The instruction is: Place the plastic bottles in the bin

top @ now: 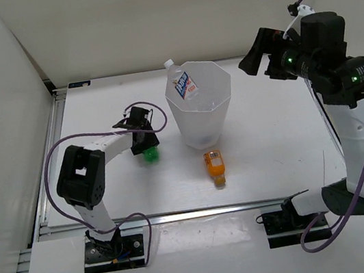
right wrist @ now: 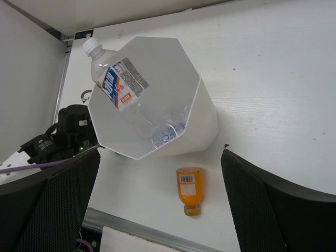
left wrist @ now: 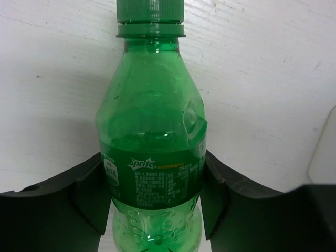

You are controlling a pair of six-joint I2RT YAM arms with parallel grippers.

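The left gripper rises with the green bottle (top: 151, 156) next, then moves over the bin's opening (top: 208, 89) to release it, because the bin's rim stands higher than the green bottle.
The white faceted bin (top: 222, 102) stands mid-table. A clear bottle with a blue label (top: 184, 84) leans inside it, its cap above the rim; it also shows in the right wrist view (right wrist: 123, 84) inside the bin (right wrist: 202, 118). The orange bottle (top: 215, 166) lies on the table in front of the bin, also in the right wrist view (right wrist: 189, 190). The green bottle (top: 151, 156) lies left of the bin. My left gripper (top: 143, 142) is shut on the green bottle (left wrist: 152, 131) at its label, a finger touching each side. My right gripper (top: 258, 58) is open and empty, high at the right.
Enclosure walls stand at the left and back. A metal rail (top: 180, 214) runs along the table's near edge. My left arm's cable (top: 52, 172) loops to its left. The right arm's upright column (top: 360, 143) stands at the right edge.
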